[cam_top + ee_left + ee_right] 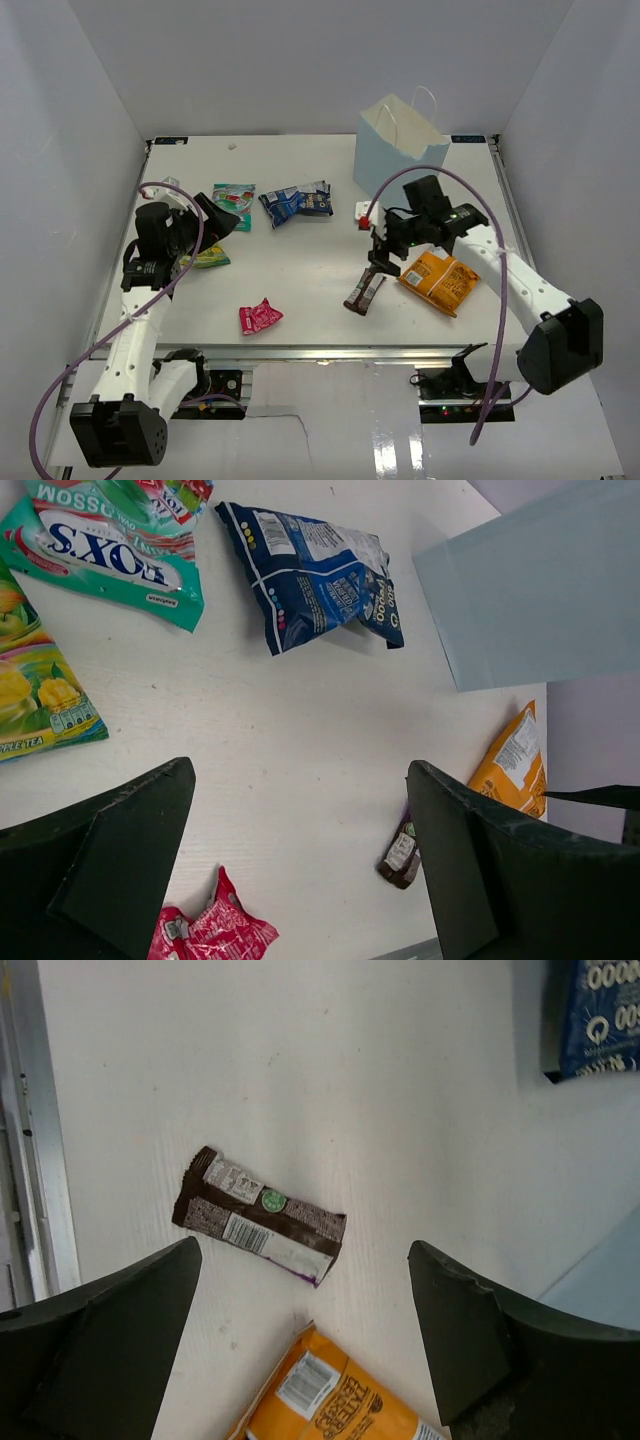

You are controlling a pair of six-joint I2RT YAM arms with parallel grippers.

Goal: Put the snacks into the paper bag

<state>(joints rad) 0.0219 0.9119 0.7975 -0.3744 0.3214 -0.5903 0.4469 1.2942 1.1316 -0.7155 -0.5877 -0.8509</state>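
My right gripper swings outward and down onto the blue-white pack's middle [297, 202] next, since the pack lies outward and to the left in the top view.
The light-blue paper bag [398, 152] stands upright at the back right, its mouth open. Snacks lie flat on the table: orange chip bag [440, 281], dark brown bar [364, 293], pink packet [259, 316], blue-white pack [295, 202], teal pouch [233, 195] and yellow-green packet [207, 258]. My right gripper [381, 255] hovers open just above the bar [262, 1218] and the chip bag's corner [330, 1400], holding nothing. My left gripper [224, 216] is open and empty over bare table between the teal pouch [110, 540], blue-white pack [315, 575] and pink packet [212, 930].
White walls close in the table [300, 270] on three sides. A metal rail [40, 1160] runs along the near edge.
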